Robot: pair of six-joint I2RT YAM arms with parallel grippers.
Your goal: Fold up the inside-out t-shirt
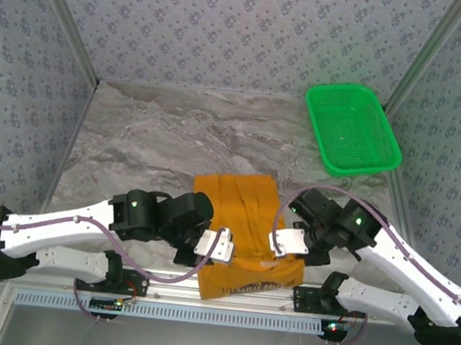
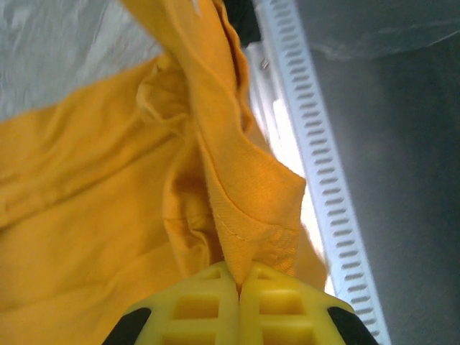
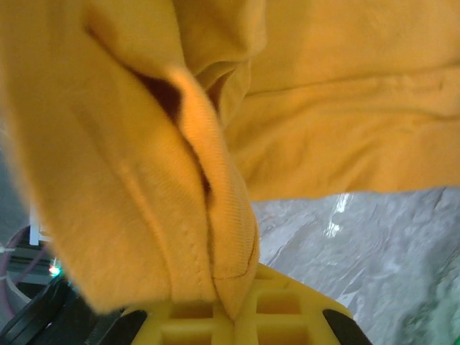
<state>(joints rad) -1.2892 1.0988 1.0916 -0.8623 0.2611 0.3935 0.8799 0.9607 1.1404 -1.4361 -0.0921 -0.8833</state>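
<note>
My right gripper brings the ribbed fold outward to the t-shirt's far corner nearest the basket next and releases it, since the t-shirt's printed end overhangs the front bar.
The orange t-shirt (image 1: pixel 242 223) lies mostly flat at the near middle of the table, its near part lifted by the grippers and its printed end (image 1: pixel 251 288) hanging over the front rail. My left gripper (image 1: pixel 224 248) holds the shirt's left edge. In the left wrist view the left gripper (image 2: pixel 239 282) is shut on a stitched hem of the t-shirt (image 2: pixel 244 180), which rises from between its yellow fingers (image 2: pixel 194 305). My right gripper (image 1: pixel 274 243) is at the shirt's right edge. In the right wrist view the right gripper (image 3: pixel 231 310) is shut on a ribbed fold of the t-shirt (image 3: pixel 144 180).
A green mesh basket (image 1: pixel 352 129) stands at the back right of the marble-patterned table (image 1: pixel 152 131). Patterned walls close in the left, back and right sides. A white slotted rail (image 1: pixel 167 307) runs along the front edge between the arm bases.
</note>
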